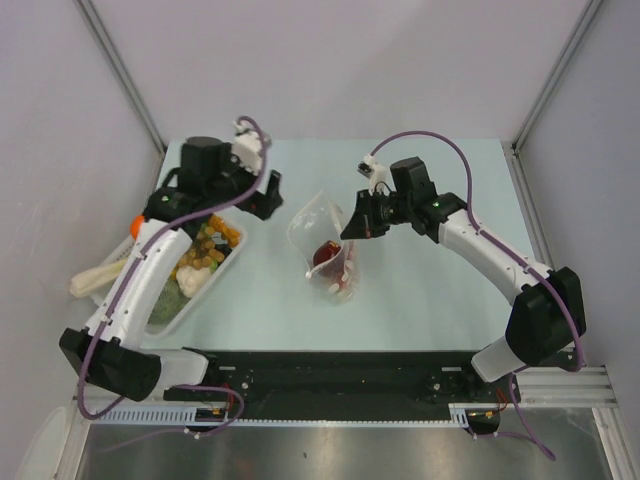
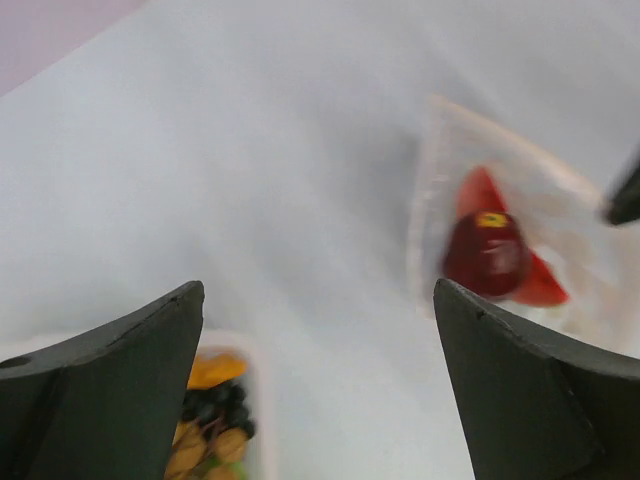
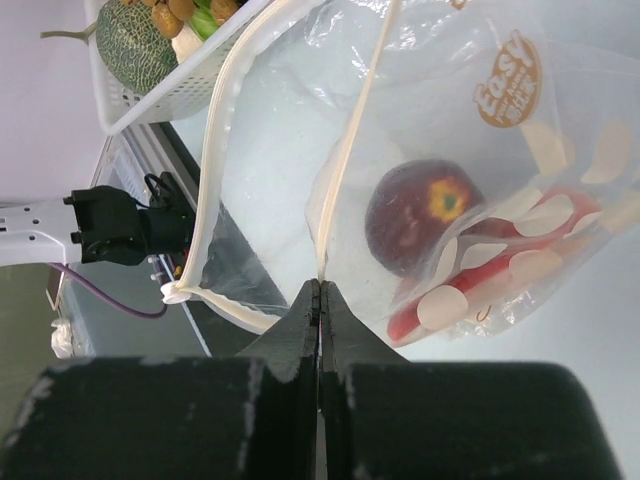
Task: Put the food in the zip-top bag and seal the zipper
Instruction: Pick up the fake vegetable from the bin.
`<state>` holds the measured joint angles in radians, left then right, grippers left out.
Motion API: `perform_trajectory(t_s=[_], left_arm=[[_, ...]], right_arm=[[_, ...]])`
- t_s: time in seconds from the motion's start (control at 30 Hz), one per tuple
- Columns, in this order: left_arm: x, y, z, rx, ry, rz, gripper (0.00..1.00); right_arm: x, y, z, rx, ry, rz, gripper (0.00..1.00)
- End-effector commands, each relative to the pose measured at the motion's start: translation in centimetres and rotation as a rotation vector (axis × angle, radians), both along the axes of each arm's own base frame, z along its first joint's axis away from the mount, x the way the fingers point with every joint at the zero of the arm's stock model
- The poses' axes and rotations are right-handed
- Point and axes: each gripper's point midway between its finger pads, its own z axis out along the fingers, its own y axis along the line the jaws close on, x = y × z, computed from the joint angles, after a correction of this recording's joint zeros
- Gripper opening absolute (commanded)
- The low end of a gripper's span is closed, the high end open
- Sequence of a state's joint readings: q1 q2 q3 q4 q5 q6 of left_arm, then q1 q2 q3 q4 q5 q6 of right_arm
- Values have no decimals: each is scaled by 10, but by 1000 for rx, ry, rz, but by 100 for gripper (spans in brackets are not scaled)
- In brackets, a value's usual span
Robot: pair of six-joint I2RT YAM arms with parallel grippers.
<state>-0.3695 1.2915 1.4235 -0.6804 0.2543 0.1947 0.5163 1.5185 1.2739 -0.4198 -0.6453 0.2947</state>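
Observation:
The robot's right gripper holds the bag (image 1: 322,240) open for more food, so the left gripper should next go down toward the white tray, over the orange piece beside the dark berries.
The clear dotted zip-top bag (image 1: 322,240) lies mid-table with its mouth held open. It holds a dark red fruit (image 3: 418,217) and red pieces (image 3: 470,285). My right gripper (image 3: 320,283) is shut on the whitish zipper strip (image 3: 345,170) at the bag's right edge and lifts it. In the top view the right gripper (image 1: 352,226) is beside the bag. My left gripper (image 1: 268,196) is open and empty, above the table between the tray and the bag. The left wrist view shows the bag (image 2: 505,235) ahead and food (image 2: 210,415) in the tray below.
A white tray (image 1: 228,262) at the left holds more toy food, including a green melon (image 3: 135,40) and yellow pieces (image 1: 205,250). A tan vegetable (image 1: 92,280) lies at the tray's left. Grey walls enclose the table.

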Motion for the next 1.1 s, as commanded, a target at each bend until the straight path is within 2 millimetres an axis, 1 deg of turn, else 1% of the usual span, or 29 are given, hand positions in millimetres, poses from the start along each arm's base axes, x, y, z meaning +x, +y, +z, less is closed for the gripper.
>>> perform_trajectory(t_s=[0.0,0.07,0.13,0.17,0.2,0.23,0.3,0.33,0.37,0.4,0.43,0.5,0.53,0.67,0.7,0.77,0.8,0.87,0.9,0.93,0.97,1.0,1.07], left_arm=[[16,76,-8,-16,77,146,100],[23,98,-24,10,122,175,100],[34,128,-43,46,158,216,100],[37,136,-48,57,167,228,100],[41,151,-53,78,167,238,100],[45,155,-64,90,191,220,99],[51,171,-73,141,192,234,98],[57,179,-81,165,215,265,96],[58,181,-87,163,245,278,93],[60,182,-85,146,261,292,89],[55,179,-92,133,311,290,85],[53,175,-105,97,364,304,84],[58,175,-108,89,356,315,84],[62,177,-114,94,338,322,84],[64,175,-112,106,321,276,84],[57,168,-112,120,323,185,84],[58,163,-104,140,273,103,84],[58,160,-95,166,218,26,84],[64,157,-82,198,138,-59,85],[57,153,-81,219,140,-122,85],[56,152,-77,243,124,-178,85],[53,151,-71,288,99,-271,85],[51,152,-69,338,86,-350,85]], right_arm=[[-4,0,14,28,-31,16,0],[-3,0,14,27,-33,13,0],[-3,0,14,28,-32,13,0],[-3,0,13,27,-28,14,0],[-4,1,14,28,-28,15,0],[-3,1,14,27,-29,13,0],[-4,0,14,26,-30,15,0],[-4,0,13,24,-29,16,0],[-4,0,13,22,-28,13,0],[-4,-1,12,18,-27,13,0],[-4,-1,12,17,-30,13,0],[-3,0,10,16,-22,9,0],[-2,1,11,20,-25,11,0],[-2,3,9,22,-20,15,0],[-3,3,9,20,-22,16,0],[-3,3,8,18,-22,18,0],[-2,2,6,14,-18,17,0],[-4,3,5,13,-10,20,0],[-4,4,6,13,-12,22,0],[-3,3,5,13,-12,19,0],[-4,4,5,12,-11,21,0],[-3,4,5,14,-13,24,0],[-3,5,3,12,-9,23,0]])
